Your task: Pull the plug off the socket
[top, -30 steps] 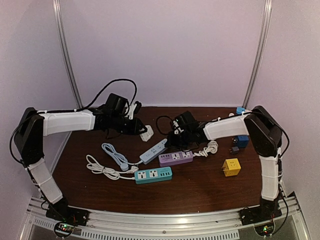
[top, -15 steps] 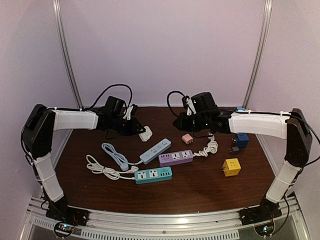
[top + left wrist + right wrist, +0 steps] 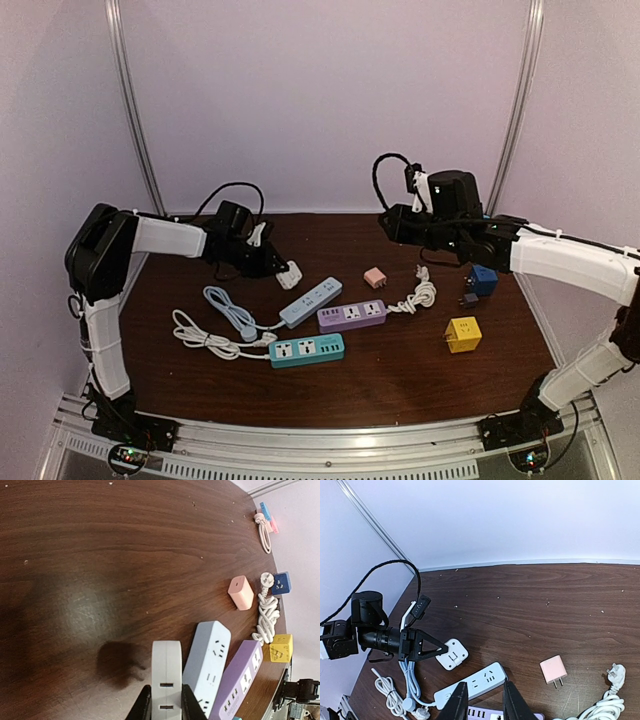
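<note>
The white plug adapter is already unplugged, so my left gripper will next move down and away from the light blue power strip [image 3: 307,302] and release the adapter on the tabletop.
My left gripper [image 3: 277,266] is shut on a white plug adapter [image 3: 291,273], held low over the table at the back left; it shows between my fingers in the left wrist view [image 3: 166,672]. A light blue power strip [image 3: 307,302] lies just to its right, apart from it. A small pink plug [image 3: 375,277] lies loose on the table, prongs out, also in the right wrist view [image 3: 553,670]. My right gripper [image 3: 392,224] is open and empty, raised above the back right of the table [image 3: 485,702].
A purple strip [image 3: 352,316] with a coiled white cord [image 3: 417,296] and a teal strip [image 3: 306,350] lie near the middle. A yellow cube socket [image 3: 462,334] and a blue one [image 3: 485,280] sit at the right. Looped cords [image 3: 205,338] lie at the left.
My right arm has lifted away from the power strips and swung up to the back right, leaving the pink plug lying on the table. My left gripper, with the white adapter, has moved lower and a little sideways.
</note>
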Controlling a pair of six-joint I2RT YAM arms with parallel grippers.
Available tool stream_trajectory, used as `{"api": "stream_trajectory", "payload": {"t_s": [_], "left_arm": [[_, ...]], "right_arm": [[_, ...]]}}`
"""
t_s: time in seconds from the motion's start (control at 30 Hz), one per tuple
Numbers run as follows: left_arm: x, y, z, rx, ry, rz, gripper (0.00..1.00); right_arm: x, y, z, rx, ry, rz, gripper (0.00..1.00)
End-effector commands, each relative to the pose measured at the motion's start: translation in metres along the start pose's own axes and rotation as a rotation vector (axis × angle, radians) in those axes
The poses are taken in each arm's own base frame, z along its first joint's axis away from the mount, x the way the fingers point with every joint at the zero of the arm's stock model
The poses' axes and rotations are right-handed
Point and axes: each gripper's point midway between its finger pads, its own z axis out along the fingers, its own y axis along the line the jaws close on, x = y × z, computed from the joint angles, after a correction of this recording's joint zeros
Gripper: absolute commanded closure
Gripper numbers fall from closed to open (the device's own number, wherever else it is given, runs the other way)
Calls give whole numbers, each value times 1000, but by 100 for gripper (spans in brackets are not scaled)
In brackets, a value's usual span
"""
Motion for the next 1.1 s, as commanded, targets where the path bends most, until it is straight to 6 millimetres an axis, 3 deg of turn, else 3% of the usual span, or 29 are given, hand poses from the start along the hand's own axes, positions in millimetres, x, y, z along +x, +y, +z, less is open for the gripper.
{"api": "stream_trajectory", "payload": {"t_s": [0.0,0.4,0.67,0.9,1.07], "left_arm": [[-17,4,-1,27,-23,18,96],[-13,49,-7,-109,19,41,95],[-10,68,-8,-175,28,54,95],[-16,64,-13,-181,16,68,72],[-26,59,-23,-204,-11,92,52]], "right_arm": [[0,-15,-5,64,-15,-24,74],[-1,-20,0,87,-2,-41,72],[2,-23,6,105,14,-48,67],[4,-31,10,150,28,-45,65],[9,-48,17,235,53,-54,56]]}}
